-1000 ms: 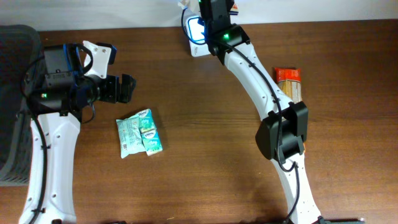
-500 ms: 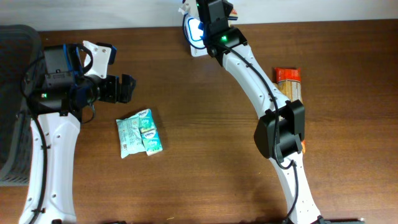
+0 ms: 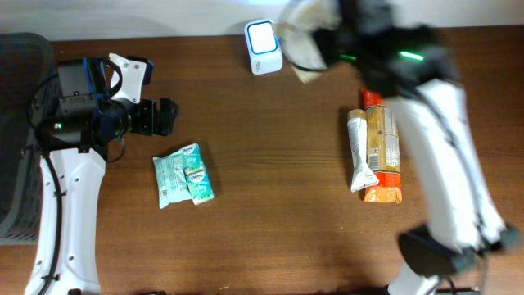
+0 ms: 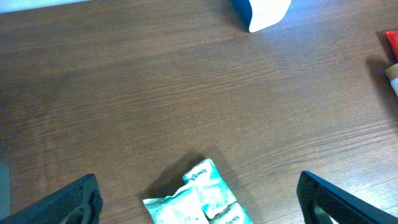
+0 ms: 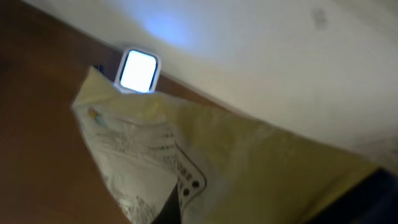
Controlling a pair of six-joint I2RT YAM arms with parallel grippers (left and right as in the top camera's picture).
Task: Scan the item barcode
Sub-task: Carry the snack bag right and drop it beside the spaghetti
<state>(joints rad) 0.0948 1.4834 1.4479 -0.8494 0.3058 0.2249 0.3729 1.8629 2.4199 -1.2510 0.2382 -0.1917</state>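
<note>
The tabletop (image 3: 319, 154) beside the white tube is bare, so next my right gripper should bring the pale yellow packet back from the scanner (image 3: 264, 37) and down there, then release it.
The scanner (image 3: 264, 37) is a small white box with a lit blue-white face, standing at the table's far edge; it also shows as the scanner (image 5: 138, 70) and the scanner (image 4: 261, 11). My right gripper (image 3: 327, 45) is blurred just right of it, shut on a pale yellow packet (image 3: 304, 51). This packet (image 5: 211, 149) fills the right wrist view, its printed white panel toward the scanner, and hides the fingers. My left gripper (image 3: 164, 116) hangs open above a teal tissue pack (image 3: 182, 175), with nothing between its fingers. The tissue pack (image 4: 200, 200) lies below the left gripper (image 4: 198, 180).
A white tube (image 3: 358, 152) and an orange package (image 3: 383, 146) lie side by side at the right. A dark basket (image 3: 15, 139) stands at the table's left edge. The wall runs behind the scanner.
My right arm has swung to the right with the packet, from right over the scanner to beside it, uncovering the tube and orange package. The left arm has not moved.
</note>
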